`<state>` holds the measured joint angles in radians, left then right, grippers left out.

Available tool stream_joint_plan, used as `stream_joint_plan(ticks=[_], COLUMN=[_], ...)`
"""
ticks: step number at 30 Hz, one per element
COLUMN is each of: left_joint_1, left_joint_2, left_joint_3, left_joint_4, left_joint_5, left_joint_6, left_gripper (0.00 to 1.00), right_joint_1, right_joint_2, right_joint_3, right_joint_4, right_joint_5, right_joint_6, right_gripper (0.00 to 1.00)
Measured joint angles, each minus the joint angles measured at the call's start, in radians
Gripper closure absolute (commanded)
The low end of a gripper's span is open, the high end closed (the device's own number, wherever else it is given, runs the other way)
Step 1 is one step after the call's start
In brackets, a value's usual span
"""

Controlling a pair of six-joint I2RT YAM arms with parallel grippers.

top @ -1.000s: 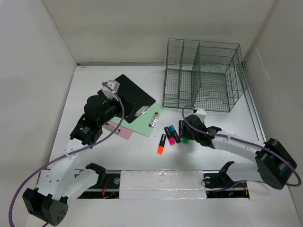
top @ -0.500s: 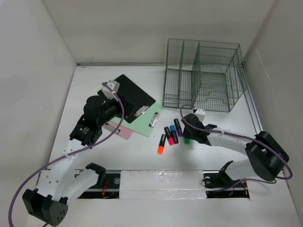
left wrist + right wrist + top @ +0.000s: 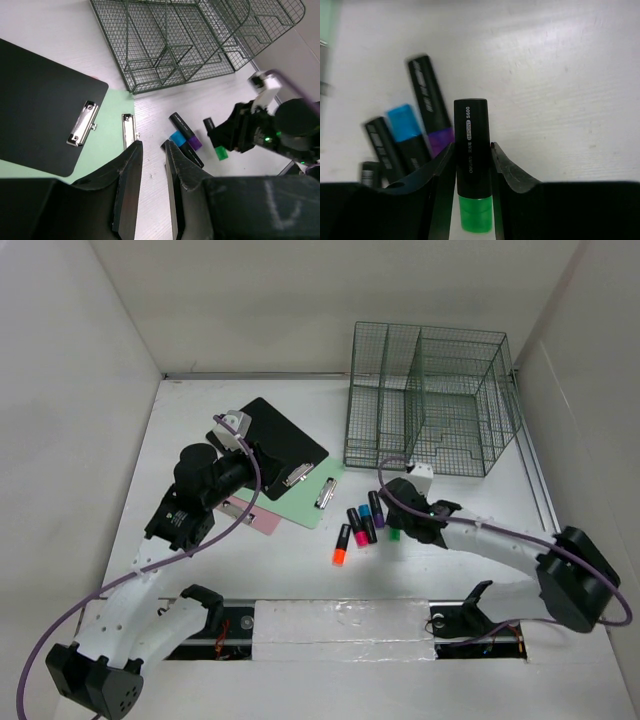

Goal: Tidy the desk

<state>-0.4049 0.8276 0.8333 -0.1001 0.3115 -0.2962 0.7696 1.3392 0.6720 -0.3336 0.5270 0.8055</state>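
Note:
The rack's narrow middle section [image 3: 397,400] is open and empty, so my right gripper should next go up and carry the black highlighter outward over it to release it there.
On the white desk [image 3: 280,565] several highlighters lie in a cluster: orange [image 3: 340,546], pink [image 3: 358,527], blue [image 3: 367,523] and purple [image 3: 376,507]. My right gripper [image 3: 394,524] is low at the right of the cluster. In the right wrist view it [image 3: 472,145] is shut on a green-capped black highlighter [image 3: 470,120], both fingers against its barrel. The purple [image 3: 427,90] and blue [image 3: 402,122] highlighters lie just left of it. My left gripper [image 3: 153,146] hovers above the desk beside the green clipboard [image 3: 107,135], jaws a little apart and empty.
A black clipboard [image 3: 275,440] overlaps the green clipboard [image 3: 318,502], and a pink one [image 3: 255,517] lies under my left arm. The green wire-mesh rack [image 3: 430,395] stands at the back right. White walls enclose the desk on the left, back and right.
My right gripper has shifted slightly up and left with the green highlighter between its fingers. The purple highlighter has been nudged closer to the others. The left arm has barely moved.

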Motion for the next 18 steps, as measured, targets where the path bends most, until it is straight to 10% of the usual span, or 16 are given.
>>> stream_joint_plan(ticks=[7, 18], left_joint_1=[0.0, 0.0], left_joint_2=[-0.001, -0.027], left_joint_3=[0.0, 0.0], left_joint_4=[0.005, 0.004], left_joint_5=[0.006, -0.003], left_joint_6=[0.0, 0.001], left_gripper=[0.78, 0.78], right_joint_1=[-0.024, -0.255], right_joint_2=[-0.151, 0.297], right_joint_3=[0.182, 0.722], right_joint_4=[0.108, 0.266], right_joint_5=[0.066, 0.029], right_joint_6=[-0.191, -0.568], right_gripper=[0.93, 0.94])
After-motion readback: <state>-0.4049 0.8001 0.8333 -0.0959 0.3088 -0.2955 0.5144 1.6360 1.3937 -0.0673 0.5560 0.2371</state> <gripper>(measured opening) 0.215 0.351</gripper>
